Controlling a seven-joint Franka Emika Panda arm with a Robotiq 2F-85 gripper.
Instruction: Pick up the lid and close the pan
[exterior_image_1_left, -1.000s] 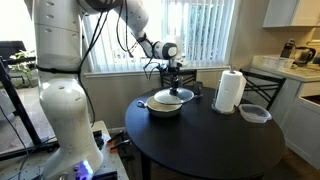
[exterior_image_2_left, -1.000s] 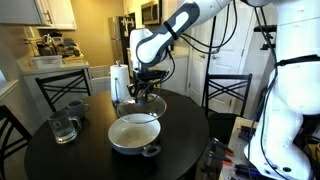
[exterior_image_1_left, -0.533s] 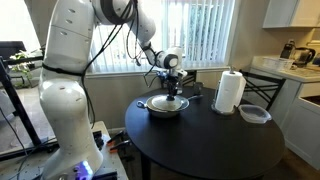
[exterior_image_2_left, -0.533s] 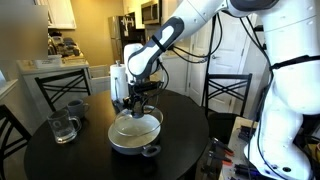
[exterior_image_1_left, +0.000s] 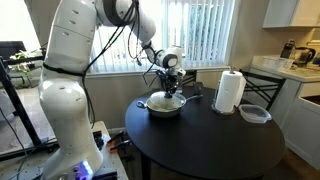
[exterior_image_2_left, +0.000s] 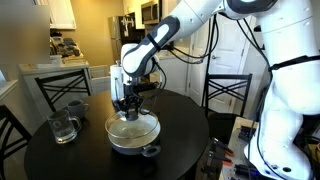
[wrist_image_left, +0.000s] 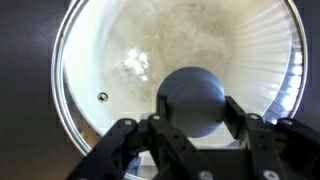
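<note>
My gripper lowers next, seats the lid on the pan's rim (exterior_image_2_left: 136, 147) below it and releases the knob, since a gap shows under the lid.
The round glass lid (wrist_image_left: 150, 60) with its metal rim fills the wrist view; its dark knob (wrist_image_left: 192, 100) sits between the fingers. My gripper (wrist_image_left: 192, 112) is shut on the knob. In both exterior views the gripper (exterior_image_1_left: 168, 88) (exterior_image_2_left: 130, 105) holds the lid (exterior_image_2_left: 131, 124) low over the silver-grey pan (exterior_image_1_left: 165, 105) (exterior_image_2_left: 134, 138), lying on or just above its rim; I cannot tell which. The pan's short dark handle (exterior_image_2_left: 151, 151) points toward the table's front edge.
The pan stands on a round dark table (exterior_image_1_left: 215, 140). A paper towel roll (exterior_image_1_left: 230, 91) and a clear squarish container (exterior_image_1_left: 254, 113) stand beside it. A glass mug (exterior_image_2_left: 63, 127) and a dark cup (exterior_image_2_left: 76, 108) stand at one side. Chairs surround the table.
The gripper has shifted the lid a little above the pan and lowered it onto or close to the rim.
</note>
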